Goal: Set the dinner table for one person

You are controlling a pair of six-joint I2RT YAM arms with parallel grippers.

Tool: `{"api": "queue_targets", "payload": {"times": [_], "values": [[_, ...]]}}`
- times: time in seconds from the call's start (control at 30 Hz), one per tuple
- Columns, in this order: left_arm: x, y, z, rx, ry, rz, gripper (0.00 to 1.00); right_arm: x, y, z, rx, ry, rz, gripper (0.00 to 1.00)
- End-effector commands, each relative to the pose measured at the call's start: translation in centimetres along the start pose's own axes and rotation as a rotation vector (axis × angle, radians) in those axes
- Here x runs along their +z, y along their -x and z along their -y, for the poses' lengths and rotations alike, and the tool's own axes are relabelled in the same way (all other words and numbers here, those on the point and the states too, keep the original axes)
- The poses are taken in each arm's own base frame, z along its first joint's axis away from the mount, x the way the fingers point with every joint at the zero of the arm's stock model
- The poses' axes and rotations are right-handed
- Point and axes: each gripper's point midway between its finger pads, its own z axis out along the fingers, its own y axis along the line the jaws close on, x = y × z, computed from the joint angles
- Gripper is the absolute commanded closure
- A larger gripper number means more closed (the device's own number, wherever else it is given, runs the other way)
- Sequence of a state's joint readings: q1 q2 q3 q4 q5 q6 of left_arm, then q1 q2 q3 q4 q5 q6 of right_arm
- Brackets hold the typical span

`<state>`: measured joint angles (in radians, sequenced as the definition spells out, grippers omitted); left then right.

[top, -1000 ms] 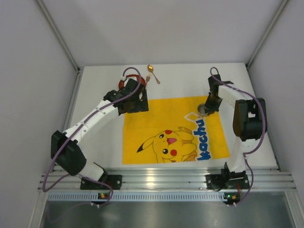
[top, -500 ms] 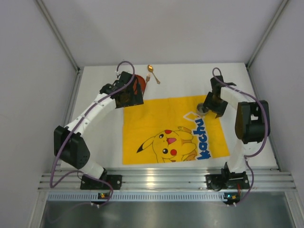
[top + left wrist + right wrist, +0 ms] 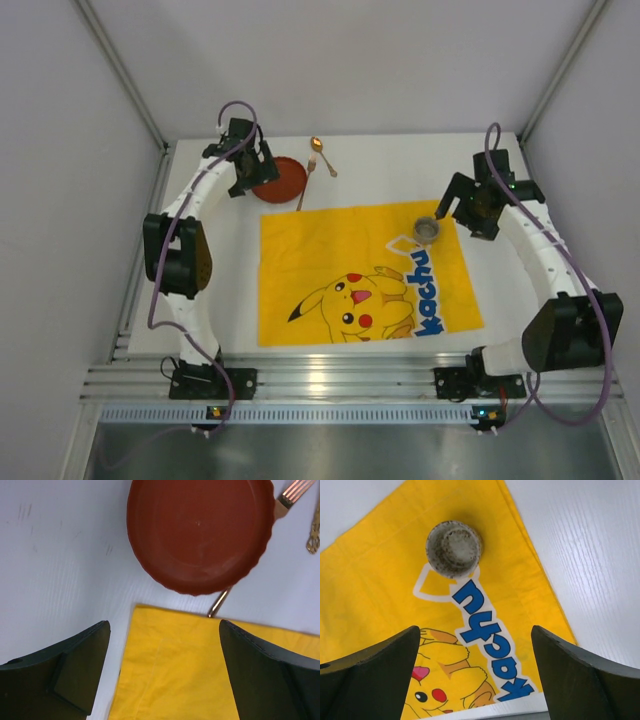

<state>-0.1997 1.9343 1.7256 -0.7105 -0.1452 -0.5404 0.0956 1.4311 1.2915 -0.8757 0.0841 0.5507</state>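
Note:
The robot's open left gripper will next move forward and down so its fingers go on both sides of the red plate's rim near the mat corner point(image 3: 142, 567), as that rim is below and ahead of them.
A red plate point(image 3: 281, 178) lies on the white dinner table point(image 3: 380, 170) at the back, just beyond the far left corner of the yellow cartoon mat point(image 3: 340, 260). Next to it are a copper fork point(image 3: 305, 186) and a spoon point(image 3: 322, 155). My left gripper point(image 3: 252, 178) hovers open by the plate's left rim; in the left wrist view the plate point(image 3: 200, 530) is ahead, with the mat corner point(image 3: 200, 670) between the fingers point(image 3: 75, 675). A speckled grey cup point(image 3: 427, 231) stands upright on the mat's far right part. My right gripper point(image 3: 466, 211) is open, raised to the cup's right, and the cup point(image 3: 454, 548) stands free ahead of it.
The fork's handle point(image 3: 218, 602) pokes out from under the plate's rim toward the mat. White walls and aluminium rails point(image 3: 350, 375) enclose the table. Bare tabletop point(image 3: 580, 555) lies right of the mat.
My right gripper has opened and risen. The left arm has swung toward the back left, uncovering the red plate.

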Motion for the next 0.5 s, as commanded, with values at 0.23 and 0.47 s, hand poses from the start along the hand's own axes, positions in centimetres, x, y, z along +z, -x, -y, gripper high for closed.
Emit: {"api": "queue_targets", "payload": {"times": [0.23,0.47], "values": [[8.4,2.7,-0.9,-0.088,-0.03,0.0,0.07,-1.2,-5.6,2.8,-0.014,0.001,-0.096,0.06],[12.0,2.2,-1.8,-0.118,-0.037,-0.019,0.19,-0.9,-5.8,3.2,-0.018,-0.024,-0.109,0.07]]}}
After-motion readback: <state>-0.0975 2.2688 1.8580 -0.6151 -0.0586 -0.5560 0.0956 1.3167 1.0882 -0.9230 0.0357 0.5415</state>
